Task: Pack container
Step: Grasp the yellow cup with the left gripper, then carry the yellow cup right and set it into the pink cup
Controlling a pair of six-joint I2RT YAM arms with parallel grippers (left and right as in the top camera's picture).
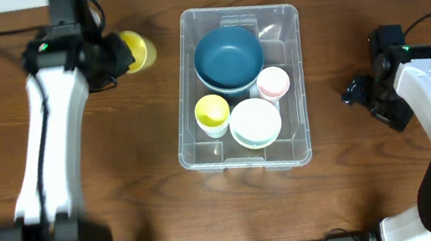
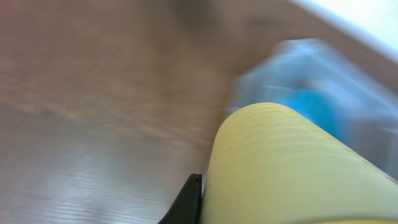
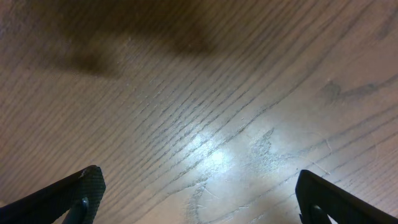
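My left gripper carries the second yellow cup across the dark blue bowl next, then down into the pink cup (image 1: 274, 83), whose empty opening faces up.
The clear plastic container (image 1: 298, 138) stands in the middle of the table. It holds a dark blue bowl (image 1: 228, 58), a yellow cup (image 1: 213, 114), a pink cup (image 1: 274, 83) and a white bowl (image 1: 255, 122). My left gripper (image 1: 118, 56) is left of the container's far end, shut on a second yellow cup (image 1: 140, 50). That cup fills the left wrist view (image 2: 286, 168), with the container (image 2: 348, 93) blurred behind it. My right gripper (image 1: 355, 91) is open and empty over bare table to the right of the container; its fingers (image 3: 199, 193) show only wood between them.
The wooden table (image 1: 124, 192) extends around the container. The arm bases stand at the near edge.
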